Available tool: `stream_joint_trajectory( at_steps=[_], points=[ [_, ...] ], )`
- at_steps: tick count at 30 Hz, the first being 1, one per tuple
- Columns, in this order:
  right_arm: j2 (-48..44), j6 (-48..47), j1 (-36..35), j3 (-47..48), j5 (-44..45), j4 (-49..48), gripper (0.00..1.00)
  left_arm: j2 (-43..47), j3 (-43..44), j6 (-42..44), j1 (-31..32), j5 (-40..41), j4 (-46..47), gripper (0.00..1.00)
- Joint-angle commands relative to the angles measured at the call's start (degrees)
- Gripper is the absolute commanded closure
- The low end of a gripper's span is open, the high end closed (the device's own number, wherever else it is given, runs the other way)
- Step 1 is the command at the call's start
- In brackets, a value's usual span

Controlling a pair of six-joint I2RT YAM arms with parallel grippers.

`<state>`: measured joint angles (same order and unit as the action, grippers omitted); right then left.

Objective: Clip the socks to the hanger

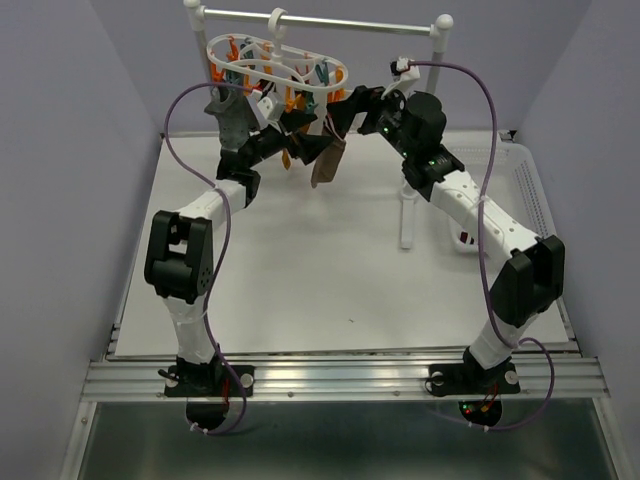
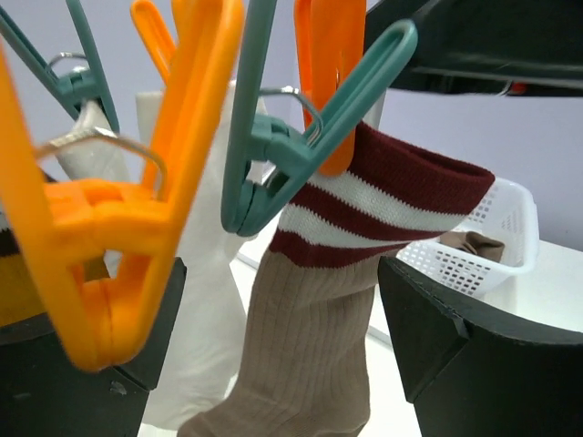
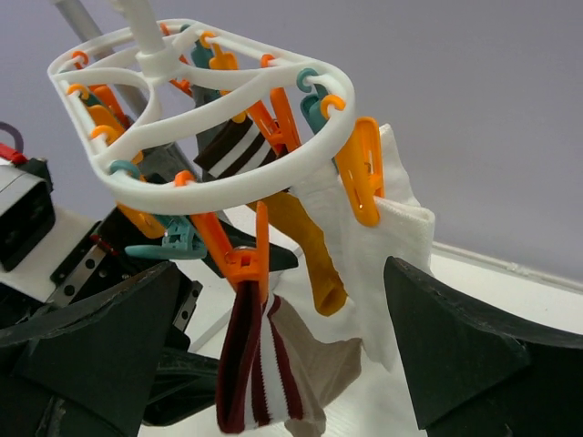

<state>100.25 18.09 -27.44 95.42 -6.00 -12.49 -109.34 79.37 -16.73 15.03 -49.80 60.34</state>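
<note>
The sock in the basket is still unclipped, below my right gripper and to its right in the top view, so the gripper should next swing across and lower onto it.
The white hanger (image 1: 214,48) hangs from the rail with several socks clipped to it. A brown striped sock (image 1: 327,165) dangles from an orange clip (image 3: 246,259). In the left wrist view this striped sock (image 2: 319,364) hangs between the fingers of my open left gripper (image 2: 282,364), apart from both. My right gripper (image 3: 282,364) is open too, with the striped sock (image 3: 264,373) hanging in front of it. A mustard sock (image 3: 310,255) and a white sock (image 3: 392,255) hang beside it, and a grey sock (image 1: 229,115) hangs at the hanger's left end.
The metal rail stand (image 1: 320,20) with ball-topped posts carries the hanger at the back of the table. A white perforated basket (image 1: 525,190) stands at the right, with a sock (image 2: 469,244) in it. Loose teal and orange clips (image 2: 273,173) dangle close round my left gripper.
</note>
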Motion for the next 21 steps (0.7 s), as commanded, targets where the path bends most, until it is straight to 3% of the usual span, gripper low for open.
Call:
stream_joint_trajectory(
  at_steps=[1, 12, 15, 17, 19, 21],
  points=[
    [-5.4, -3.9, 0.3, -2.9, -3.1, -3.4, 0.0, 5.8, -1.9, 0.8, 0.2, 0.6, 1.3, 0.01],
    [-12.9, -11.0, 0.3, -7.1, -8.6, 2.5, 0.0, 14.6, -9.1, 3.5, 0.3, 4.7, -5.7, 0.01],
    [-15.2, -12.6, 0.3, -6.6, -14.7, 17.0, 0.0, 21.7, -15.3, 5.0, 0.3, 5.8, -11.4, 0.01],
    [-17.0, -12.9, 0.3, -8.8, -16.3, 20.3, 0.0, 25.1, -18.5, 6.6, 0.3, 7.3, -14.0, 0.01],
    [-18.9, -14.3, 0.3, -10.9, -15.4, 26.6, 0.0, 29.9, -22.6, 7.8, 0.3, 11.3, -18.6, 0.01],
    [-21.8, -12.5, 0.3, -14.1, -7.8, 30.1, 0.0, 32.3, -23.7, 10.4, 0.2, 18.1, -23.5, 0.01]
  ],
)
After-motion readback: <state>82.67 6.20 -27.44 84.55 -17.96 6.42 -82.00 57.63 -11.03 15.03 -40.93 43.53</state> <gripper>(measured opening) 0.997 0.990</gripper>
